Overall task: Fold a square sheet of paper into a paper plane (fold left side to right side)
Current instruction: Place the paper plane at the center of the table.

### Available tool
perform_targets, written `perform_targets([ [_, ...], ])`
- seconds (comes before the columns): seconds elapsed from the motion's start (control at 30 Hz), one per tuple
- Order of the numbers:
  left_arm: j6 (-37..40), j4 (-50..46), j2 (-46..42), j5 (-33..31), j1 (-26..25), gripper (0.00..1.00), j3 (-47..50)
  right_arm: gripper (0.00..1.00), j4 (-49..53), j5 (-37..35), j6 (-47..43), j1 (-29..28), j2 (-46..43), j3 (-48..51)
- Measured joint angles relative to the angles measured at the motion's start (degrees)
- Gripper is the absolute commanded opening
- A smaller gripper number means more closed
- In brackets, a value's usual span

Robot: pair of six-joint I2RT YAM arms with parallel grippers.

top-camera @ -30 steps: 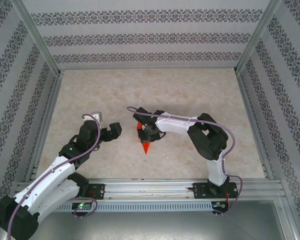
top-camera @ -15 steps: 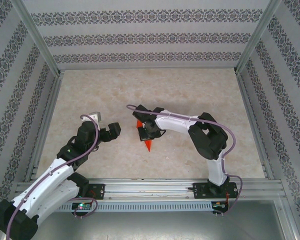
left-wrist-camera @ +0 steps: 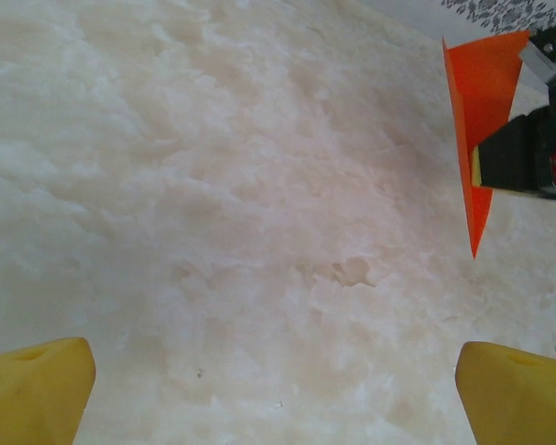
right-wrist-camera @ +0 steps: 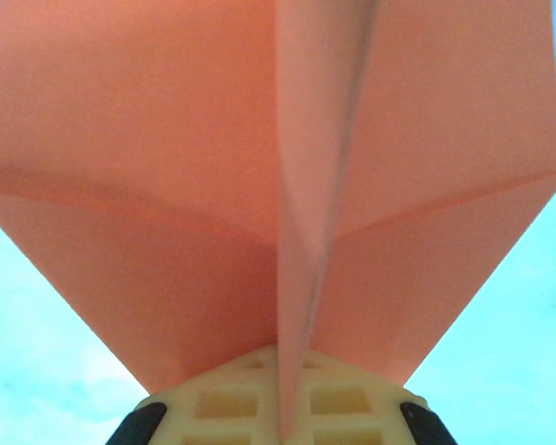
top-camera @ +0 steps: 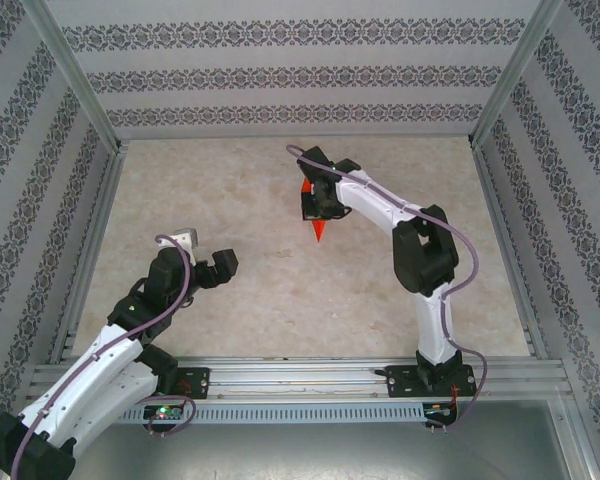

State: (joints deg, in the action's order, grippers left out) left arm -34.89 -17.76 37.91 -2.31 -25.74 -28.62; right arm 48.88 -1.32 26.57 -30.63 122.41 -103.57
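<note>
Next, my right gripper goes down to the tabletop beneath the orange-red plane (top-camera: pixel 318 230) and releases its pinched crease there, since the dart is folded and still held above the tabletop.
The square sheet of paper stands folded into an orange-red paper plane (top-camera: pixel 318 230), a narrow dart with its sharp tip pointing toward the near edge. My right gripper (top-camera: pixel 315 205) is shut on it, past the middle of the table. In the right wrist view the plane (right-wrist-camera: pixel 167 185) spreads its two wings above the pale pads (right-wrist-camera: pixel 227 399), and its centre crease is pinched between them. From the left wrist the plane (left-wrist-camera: pixel 477 102) appears at the upper right. My left gripper (top-camera: pixel 206 252) is open at the near left, its yellow fingertips (left-wrist-camera: pixel 37 389) wide apart over bare table.
The marbled table top (top-camera: pixel 230 180) is ringed by patterned walls and aluminium posts (top-camera: pixel 75 75). A metal rail (top-camera: pixel 300 375) runs along the near edge by both arm bases.
My right arm has carried the plane from the table's middle toward the far side and a little to the right. My left arm has drawn back slightly toward its base.
</note>
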Motion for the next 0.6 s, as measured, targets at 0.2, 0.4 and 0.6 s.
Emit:
perform_targets([
  [0.2, -0.15, -0.11, 0.0, 0.98, 0.0, 1.0, 0.76, 0.0, 6.21, -1.31, -0.02, 1.05, 8.74, -8.48],
  [0.4, -0.72, -0.15, 0.0, 1.88, 0.04, 1.0, 0.92, 0.0, 11.04, -2.54, -0.02, 1.18, 11.61, -13.49],
  [0.6, -1.14, -0.2, 0.0, 2.08, 0.04, 1.0, 0.92, 0.0, 12.85, -2.97, 0.0, 1.18, 11.78, -14.84],
])
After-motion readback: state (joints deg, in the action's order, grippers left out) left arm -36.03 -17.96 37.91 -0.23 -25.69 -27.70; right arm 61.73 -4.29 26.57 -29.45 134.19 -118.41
